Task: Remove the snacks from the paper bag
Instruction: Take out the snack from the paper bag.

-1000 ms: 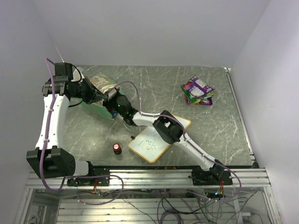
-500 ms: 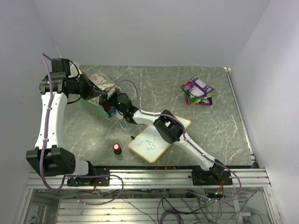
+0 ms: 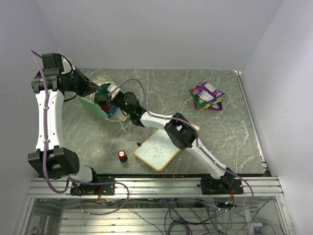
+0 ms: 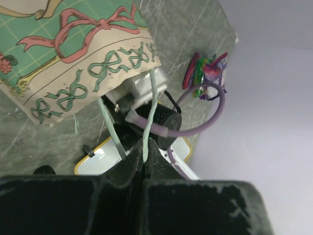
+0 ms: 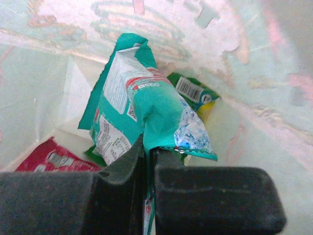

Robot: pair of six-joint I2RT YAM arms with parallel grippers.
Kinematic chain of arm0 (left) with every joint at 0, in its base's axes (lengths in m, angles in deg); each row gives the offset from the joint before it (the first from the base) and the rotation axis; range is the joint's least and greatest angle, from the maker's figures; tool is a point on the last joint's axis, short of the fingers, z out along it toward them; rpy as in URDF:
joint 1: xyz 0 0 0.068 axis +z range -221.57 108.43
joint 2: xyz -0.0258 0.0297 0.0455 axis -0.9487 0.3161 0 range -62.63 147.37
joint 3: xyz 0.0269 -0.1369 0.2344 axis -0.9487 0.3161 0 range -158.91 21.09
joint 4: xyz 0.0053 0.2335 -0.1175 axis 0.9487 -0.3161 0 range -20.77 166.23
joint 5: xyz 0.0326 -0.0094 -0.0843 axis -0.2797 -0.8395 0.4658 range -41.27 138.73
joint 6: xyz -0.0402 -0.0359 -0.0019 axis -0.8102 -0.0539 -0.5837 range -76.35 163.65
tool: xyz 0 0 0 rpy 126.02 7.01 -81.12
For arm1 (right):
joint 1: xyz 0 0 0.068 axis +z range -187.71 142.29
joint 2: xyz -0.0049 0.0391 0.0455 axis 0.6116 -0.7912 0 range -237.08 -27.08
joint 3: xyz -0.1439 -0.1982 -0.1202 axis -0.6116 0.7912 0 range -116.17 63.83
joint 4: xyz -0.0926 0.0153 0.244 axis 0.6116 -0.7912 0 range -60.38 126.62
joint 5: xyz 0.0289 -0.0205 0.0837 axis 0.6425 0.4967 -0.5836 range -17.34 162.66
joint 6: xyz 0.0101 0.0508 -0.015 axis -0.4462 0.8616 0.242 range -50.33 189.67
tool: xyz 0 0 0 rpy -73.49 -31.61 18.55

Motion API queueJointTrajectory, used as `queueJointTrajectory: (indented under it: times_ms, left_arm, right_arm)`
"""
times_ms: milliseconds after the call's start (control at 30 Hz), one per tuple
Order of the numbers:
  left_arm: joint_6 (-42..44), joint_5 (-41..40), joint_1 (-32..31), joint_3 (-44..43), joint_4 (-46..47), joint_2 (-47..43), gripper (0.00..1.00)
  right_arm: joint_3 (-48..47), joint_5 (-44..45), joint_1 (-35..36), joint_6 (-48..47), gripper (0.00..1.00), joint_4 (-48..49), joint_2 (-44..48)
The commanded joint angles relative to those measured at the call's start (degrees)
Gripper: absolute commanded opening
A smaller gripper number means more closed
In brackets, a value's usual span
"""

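Observation:
I need my right gripper to free the packet out of the bag (image 3: pixel 99 99), to the right in the top view, then bring it down beside the pile, where the tabletop is clear.
The green paper bag (image 3: pixel 99 99) lies tilted at the back left, mouth toward the right arm. My left gripper (image 3: pixel 93 89) is shut on one of its thin string handles (image 4: pixel 149 110), pinched between the jaws (image 4: pixel 145 147) above the patterned band (image 4: pixel 83 63). My right gripper (image 3: pixel 116 104) reaches into the bag's mouth. In the right wrist view it (image 5: pixel 149 152) is shut on a green-and-white snack packet (image 5: pixel 146 105). A pink-red packet (image 5: pixel 46 159) and another green packet (image 5: pixel 193 92) lie deeper in the cream inside (image 5: pixel 254 142).
A pile of purple and green packets (image 3: pixel 207 95) lies at the back right, also in the left wrist view (image 4: pixel 205 73). A wood-framed whiteboard (image 3: pixel 164 144) lies under the right arm. A red-capped black cylinder (image 3: pixel 122 155) stands near the front.
My left gripper has pulled the handle back and to the left, tilting the bag with it. My right gripper has closed on the green-and-white packet and moved straight up.

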Motion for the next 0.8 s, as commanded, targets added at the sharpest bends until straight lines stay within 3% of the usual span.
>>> queueJointTrajectory:
  times_ms: [0,500,767]
  left_arm:
    - [0.42,0.66,1.13,-5.56,-1.94,1.26,0.07]
    - [-3.28,3.88,2.47,-4.83,3.12,2.03,0.07]
    - [-4.15,5.38,3.52,-2.63,4.93,1.84,0.07]
  right_arm:
    - [2.93,-1.29,-0.29,-3.03,0.00,6.39,8.07]
    - [23.28,-3.26,0.78,-5.93,0.00,3.80,24.86]
    - [39.01,-5.73,1.49,-5.91,0.00,-0.66,38.28]
